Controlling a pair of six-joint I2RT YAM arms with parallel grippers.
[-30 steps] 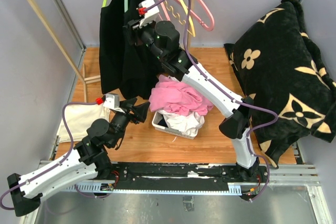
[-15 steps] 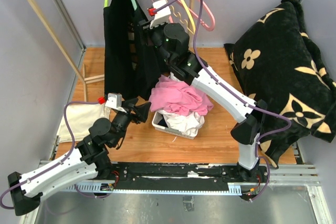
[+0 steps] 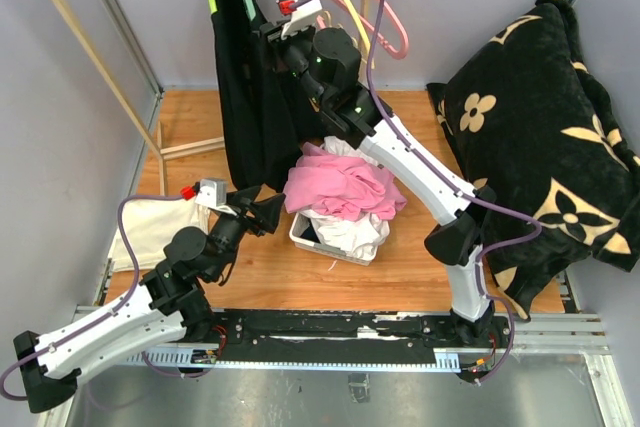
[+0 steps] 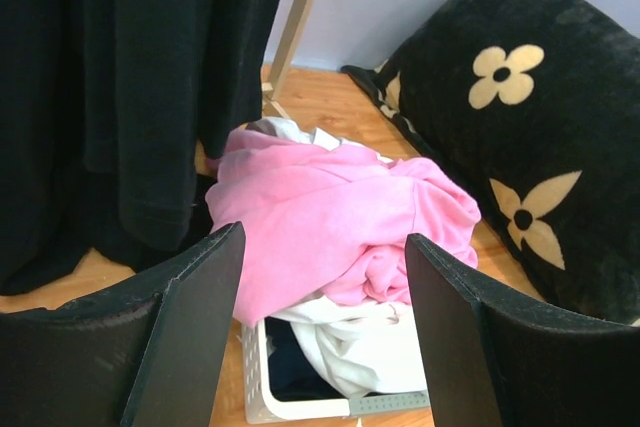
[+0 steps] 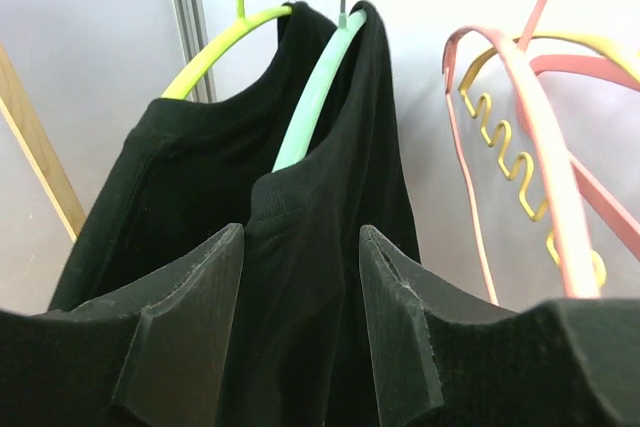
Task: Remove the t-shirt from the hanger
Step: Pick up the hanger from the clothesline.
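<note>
The robot's right gripper will next ease outward and close on the cloth below the mint-hanger t-shirt's collar, because the shoulder of that t-shirt is just outward, between the gripper's open fingers.
Two black t-shirts hang on the rail. One is on a yellow-green hanger; the other t-shirt is on a mint hanger. My right gripper is open, its jaws standing either side of the mint-hanger shirt's shoulder just below the collar. In the top view that gripper is high against the shirts. My left gripper hangs low and open, holding nothing, and faces a pink garment.
A white basket heaped with pink and white clothes stands mid-floor. Bare pink and yellow hangers hang right of the shirts. A black flowered cushion fills the right side. A wooden rack post and pale cloth are left.
My right gripper has risen and shifted right toward the rail. The black shirts have swung right and turned more edge-on. The left arm has barely moved.
</note>
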